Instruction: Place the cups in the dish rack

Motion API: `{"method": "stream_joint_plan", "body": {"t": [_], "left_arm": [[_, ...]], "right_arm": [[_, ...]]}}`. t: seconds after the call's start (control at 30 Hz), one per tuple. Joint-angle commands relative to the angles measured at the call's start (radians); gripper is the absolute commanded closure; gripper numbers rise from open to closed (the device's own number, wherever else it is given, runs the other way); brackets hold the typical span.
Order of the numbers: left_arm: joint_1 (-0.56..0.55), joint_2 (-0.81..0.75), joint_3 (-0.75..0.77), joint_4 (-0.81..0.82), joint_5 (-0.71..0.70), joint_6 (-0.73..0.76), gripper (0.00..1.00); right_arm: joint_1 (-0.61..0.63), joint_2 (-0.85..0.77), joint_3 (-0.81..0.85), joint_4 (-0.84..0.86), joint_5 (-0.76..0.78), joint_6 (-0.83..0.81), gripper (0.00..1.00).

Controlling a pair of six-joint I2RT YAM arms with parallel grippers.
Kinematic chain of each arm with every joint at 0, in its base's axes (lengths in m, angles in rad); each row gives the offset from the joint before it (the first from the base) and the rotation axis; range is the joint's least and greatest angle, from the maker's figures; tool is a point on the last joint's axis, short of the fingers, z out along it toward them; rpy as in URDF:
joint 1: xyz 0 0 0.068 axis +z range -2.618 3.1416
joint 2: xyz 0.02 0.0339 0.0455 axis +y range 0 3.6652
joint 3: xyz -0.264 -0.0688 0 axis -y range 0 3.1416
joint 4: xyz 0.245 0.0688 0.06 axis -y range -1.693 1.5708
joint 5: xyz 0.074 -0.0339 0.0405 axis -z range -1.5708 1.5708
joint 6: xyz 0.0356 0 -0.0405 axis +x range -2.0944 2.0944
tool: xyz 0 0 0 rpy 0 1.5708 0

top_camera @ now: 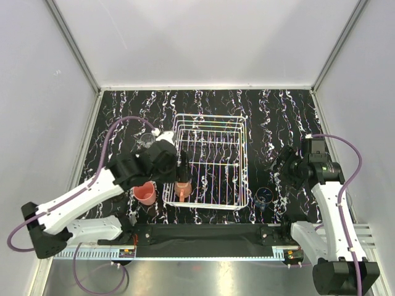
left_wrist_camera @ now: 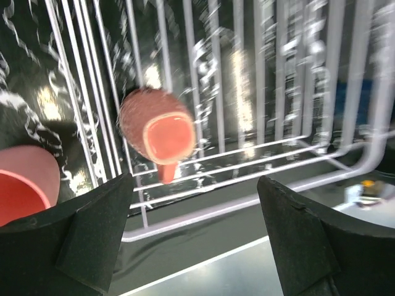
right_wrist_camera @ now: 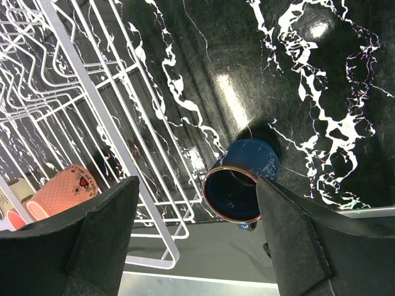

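My left gripper moves outward, left in the top view, and down onto the clear glass's rim point(top_camera: 147, 140) next. The orange handled mug point(top_camera: 183, 188) is already in the rack.
The white wire dish rack point(top_camera: 213, 132) stands mid-table. The orange handled mug point(top_camera: 183, 188) stands upside down in the rack's near left corner, also in the left wrist view point(left_wrist_camera: 162, 131) and the right wrist view point(right_wrist_camera: 59, 190). My left gripper point(top_camera: 182, 166) is open and empty just above it, jaws wide point(left_wrist_camera: 194, 240). The pink tumbler point(top_camera: 146, 193) stands outside the rack's left side point(left_wrist_camera: 21, 188). The dark blue cup point(top_camera: 265, 197) point(right_wrist_camera: 239, 180) stands right of the rack. My right gripper point(top_camera: 279, 168) is open above it point(right_wrist_camera: 194, 240). One clear glass point(top_camera: 147, 140) stands far left.
The rack's near rail point(left_wrist_camera: 259, 194) runs below the mug. A black strip point(top_camera: 203, 233) lines the table's near edge. Grey walls enclose the table. A cream shape point(right_wrist_camera: 13, 188) shows at the left edge of the right wrist view.
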Motion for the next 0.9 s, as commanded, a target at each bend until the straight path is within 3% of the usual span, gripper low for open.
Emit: {"method": "stream_joint_plan", "body": {"t": [0.0,0.13,0.33,0.43,0.53,0.63,0.87], "left_arm": [[0.003,-0.049,0.115,-0.026,-0.092,0.053,0.14],[0.115,-0.011,0.227,-0.108,-0.163,0.169,0.17],[0.441,0.061,0.328,-0.105,0.001,0.285,0.17],[0.53,0.098,0.356,-0.074,-0.028,0.3,0.17],[0.624,0.182,0.392,-0.068,0.009,0.302,0.24],[0.669,0.283,0.432,-0.045,0.004,0.322,0.28],[0.785,0.515,0.495,0.015,0.165,0.303,0.43]], "right_arm": [[0.002,0.008,0.026,0.024,-0.01,-0.016,0.16],[0.002,0.014,0.021,0.036,-0.033,-0.026,0.15],[0.002,0.013,0.023,0.039,-0.046,-0.032,0.13],[0.002,-0.001,0.023,0.044,-0.05,-0.032,0.11],[0.002,-0.013,0.023,0.045,-0.065,-0.039,0.09],[0.002,-0.018,0.02,0.047,-0.085,-0.047,0.09],[0.002,-0.03,0.018,0.054,-0.125,-0.065,0.09]]}}
